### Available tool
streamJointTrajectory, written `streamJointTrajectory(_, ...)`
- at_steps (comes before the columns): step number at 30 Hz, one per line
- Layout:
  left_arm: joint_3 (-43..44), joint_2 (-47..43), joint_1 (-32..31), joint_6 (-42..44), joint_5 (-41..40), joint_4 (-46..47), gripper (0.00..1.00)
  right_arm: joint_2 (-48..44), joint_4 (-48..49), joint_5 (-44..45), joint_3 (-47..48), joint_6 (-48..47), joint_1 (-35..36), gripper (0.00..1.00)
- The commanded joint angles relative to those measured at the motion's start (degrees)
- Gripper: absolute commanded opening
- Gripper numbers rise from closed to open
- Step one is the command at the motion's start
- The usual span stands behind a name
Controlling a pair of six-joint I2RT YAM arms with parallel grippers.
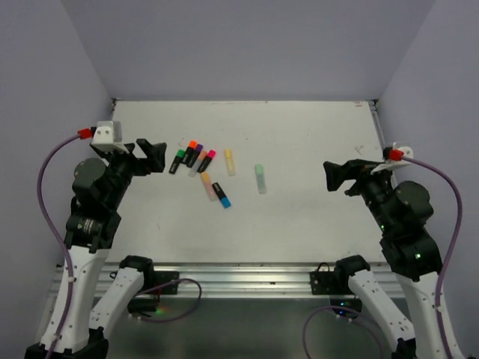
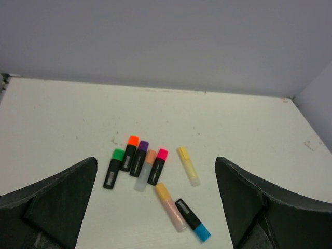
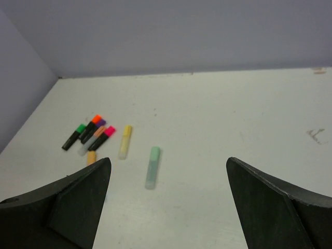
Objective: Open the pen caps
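My left gripper will move across and down to the peach pen's near end (image 1: pixel 210 194) (image 2: pixel 176 220), clear of the cap. That end is below my left gripper and to its right in the top view.
Several short highlighter pens lie capped on the white table (image 1: pixel 314 134), left of centre. Four black ones lie side by side with green (image 2: pixel 119 154), orange (image 2: pixel 133 140), purple (image 2: pixel 143 145) and pink (image 2: pixel 162 154) caps, a pale peach-capped pen (image 2: pixel 145 170) among them. A yellow pen (image 2: pixel 188 166) lies to their right. A peach pen (image 2: pixel 170 206) and a blue-capped black pen (image 2: pixel 193 220) lie nearer. A mint pen (image 3: pixel 152 167) lies alone toward the centre. My left gripper (image 1: pixel 153 155) is open and empty, left of the cluster. My right gripper (image 1: pixel 337 176) is open and empty, right of the mint pen.
Pale purple walls (image 1: pixel 247 45) close the table at the back and on both sides. The arm bases stand on a metal rail (image 1: pixel 239 277) at the near edge, with cables hanging below.
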Motion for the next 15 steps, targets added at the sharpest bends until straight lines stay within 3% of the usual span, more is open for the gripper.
streamJointTrajectory(1,-1.2,6.5,-0.3,-2.8,7.3,-2.9,1.00,5.8,-3.9,-6.6,-1.4,4.8,0.2,0.99)
streamJointTrajectory(10,-6.6,23.0,-0.7,-8.7,17.9,4.7,1.00,17.7,1.4,-14.8,-7.5,8.7,0.4,0.99)
streamJointTrajectory(15,-7.7,30.3,-7.0,-11.9,10.1,6.7,1.00,23.6,5.2,-12.0,-9.3,9.2,3.3,0.99)
